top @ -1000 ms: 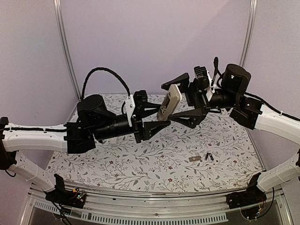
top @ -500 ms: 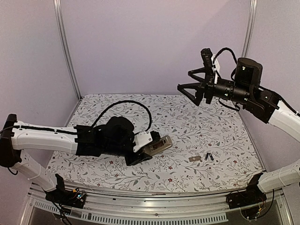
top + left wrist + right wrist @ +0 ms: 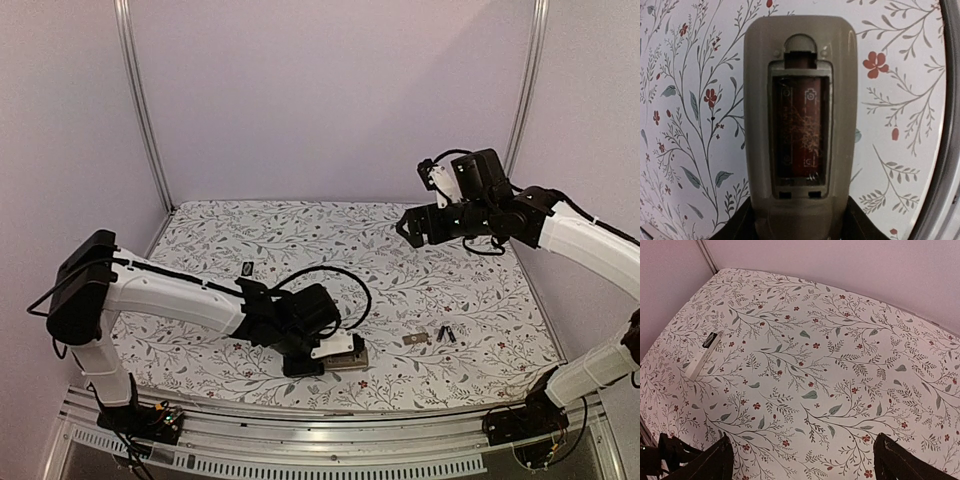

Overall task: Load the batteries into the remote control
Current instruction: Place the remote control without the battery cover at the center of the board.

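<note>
The remote's empty hollow faces up, and the front middle of the table is just below my left gripper. The gripper should lower the remote there next and let go of the remote's near end.
My left gripper [image 3: 325, 352] is low at the table's front middle, shut on one end of the beige remote control [image 3: 350, 355]. In the left wrist view the remote [image 3: 800, 65] lies back-up with its cover off. Its open bay [image 3: 801, 130] shows a dark reddish floor with polarity marks and a spring. The black fingers [image 3: 735, 226] clamp the remote's near end. Two small dark batteries [image 3: 446, 335] lie on the table at the right front, apart from both grippers. My right gripper [image 3: 412, 228] hangs open high over the back right, and between its fingers [image 3: 802, 450] there is only tablecloth.
A small grey cover piece [image 3: 415, 340] lies just left of the batteries. A slim white remote with a black end [image 3: 705, 352] lies at the table's left middle [image 3: 247, 268]. The floral table [image 3: 450, 290] is walled at the back and sides.
A second ago both grippers were at the remote in mid-air. The left arm has since carried it down to the table's front. The right gripper has pulled back to the right, empty.
</note>
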Robot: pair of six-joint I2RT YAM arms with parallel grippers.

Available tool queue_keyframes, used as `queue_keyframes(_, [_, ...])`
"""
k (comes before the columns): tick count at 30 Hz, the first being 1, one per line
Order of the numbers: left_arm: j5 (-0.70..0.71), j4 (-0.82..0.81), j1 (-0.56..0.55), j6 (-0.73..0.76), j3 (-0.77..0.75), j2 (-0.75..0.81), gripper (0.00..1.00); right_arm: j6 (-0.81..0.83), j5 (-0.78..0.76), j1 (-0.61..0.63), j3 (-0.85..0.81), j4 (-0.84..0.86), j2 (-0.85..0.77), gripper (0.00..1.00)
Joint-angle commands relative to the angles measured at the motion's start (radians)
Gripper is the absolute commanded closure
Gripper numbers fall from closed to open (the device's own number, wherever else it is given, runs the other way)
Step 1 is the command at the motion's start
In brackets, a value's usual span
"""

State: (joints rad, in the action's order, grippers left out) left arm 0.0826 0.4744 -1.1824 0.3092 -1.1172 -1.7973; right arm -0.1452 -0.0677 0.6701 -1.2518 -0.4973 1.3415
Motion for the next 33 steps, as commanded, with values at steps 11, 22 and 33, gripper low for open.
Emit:
queue_keyframes(11, [-0.029, 0.163, -0.033, 0.030, -0.115, -0.125, 0.92, -0.142, -0.021, -0.125, 0.050, -0.244, 0.105, 0.13])
queue_keyframes(22, [-0.053, 0.185, -0.035, 0.035, -0.133, -0.096, 0.35, -0.166, 0.053, -0.192, 0.162, -0.265, 0.122, 0.41])
queue_keyframes(33, [-0.070, 0.175, -0.036, 0.050, -0.160, -0.007, 0.20, -0.227, 0.089, -0.232, 0.283, -0.306, 0.124, 0.60])
